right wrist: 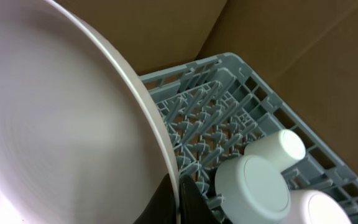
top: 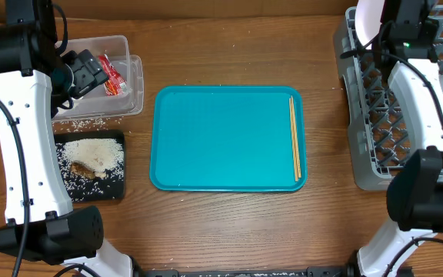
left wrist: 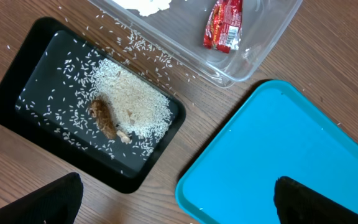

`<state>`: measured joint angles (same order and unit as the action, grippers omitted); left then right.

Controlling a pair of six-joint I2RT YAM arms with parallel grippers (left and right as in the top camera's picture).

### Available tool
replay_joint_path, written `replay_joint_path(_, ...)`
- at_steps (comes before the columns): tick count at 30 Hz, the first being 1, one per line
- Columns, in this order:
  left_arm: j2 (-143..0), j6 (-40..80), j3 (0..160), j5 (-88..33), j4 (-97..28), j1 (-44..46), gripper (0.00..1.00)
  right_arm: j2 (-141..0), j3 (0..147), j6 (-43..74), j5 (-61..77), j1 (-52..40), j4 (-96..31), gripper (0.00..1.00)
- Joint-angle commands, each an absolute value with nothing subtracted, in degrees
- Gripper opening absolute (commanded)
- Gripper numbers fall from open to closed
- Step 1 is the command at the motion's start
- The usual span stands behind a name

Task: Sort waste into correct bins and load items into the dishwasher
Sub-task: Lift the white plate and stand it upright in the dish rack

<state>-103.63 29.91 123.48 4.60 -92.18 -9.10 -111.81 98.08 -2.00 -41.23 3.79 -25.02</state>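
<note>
I should next lower the white plate in my right gripper on edge into the empty pegs at the grey rack's far end (top: pixel 368 65) and release the plate's rim.
My left gripper (left wrist: pixel 179 208) is open and empty, hovering over the table between the black tray (left wrist: pixel 17 93) and the teal tray (left wrist: pixel 291 149). The black tray holds white rice (left wrist: pixel 135 102) and a brown piece of food (left wrist: pixel 104 118). The clear tub (left wrist: pixel 253 56) holds a red wrapper (left wrist: pixel 224 25) and white tissue (left wrist: pixel 145 5). My right gripper (right wrist: pixel 178 193) is shut on the rim of the white plate (right wrist: pixel 55 112), holding it on edge over the grey dish rack (right wrist: pixel 229 87). Wooden chopsticks (top: pixel 294 138) lie on the teal tray's right side.
Loose rice grains (top: pixel 83 123) lie on the table between the tub and the black tray. In the rack sit an upturned pale bowl (right wrist: pixel 253 186), a white cup (right wrist: pixel 281 146) and another white dish (right wrist: pixel 319 208). A cardboard wall (right wrist: pixel 278 37) stands behind the rack.
</note>
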Motion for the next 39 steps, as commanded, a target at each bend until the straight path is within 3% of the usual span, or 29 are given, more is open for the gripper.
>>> replay_joint_path(1,-104.1,30.4,123.9,5.1,-92.3,-9.0,1.00,-114.9,98.5,-9.4,-44.4,3.9,-22.4,0.04)
replay_joint_path(8,-104.1,30.4,123.9,5.1,-92.3,-9.0,1.00,-118.8,98.5,-10.6,-45.2,3.9,-22.5,0.06)
replay_joint_path(16,-104.1,30.4,123.9,5.1,-92.3,-9.0,1.00,-116.0,98.8,-6.8,-45.7,1.5,-22.3,0.28)
replay_joint_path(26,-104.1,30.4,123.9,5.1,-92.3,-9.0,1.00,-102.1,99.5,-1.8,-45.4,-3.0,-23.6,0.38)
replay_joint_path(28,-104.1,30.4,123.9,5.1,-92.3,-9.0,1.00,-100.8,99.5,-1.1,-45.4,-2.2,-23.0,0.33)
replay_joint_path(31,-104.1,30.4,123.9,5.1,-92.3,-9.0,1.00,-100.5,99.5,2.2,-44.8,1.1,-24.1,0.04)
replay_joint_path(35,-104.1,30.4,123.9,5.1,-92.3,-9.0,1.00,-100.6,99.5,13.0,-26.2,9.6,-31.3,0.04)
replay_joint_path(39,-104.1,30.4,123.9,5.1,-92.3,-9.0,1.00,-101.4,99.5,23.0,7.6,21.4,-31.5,0.04)
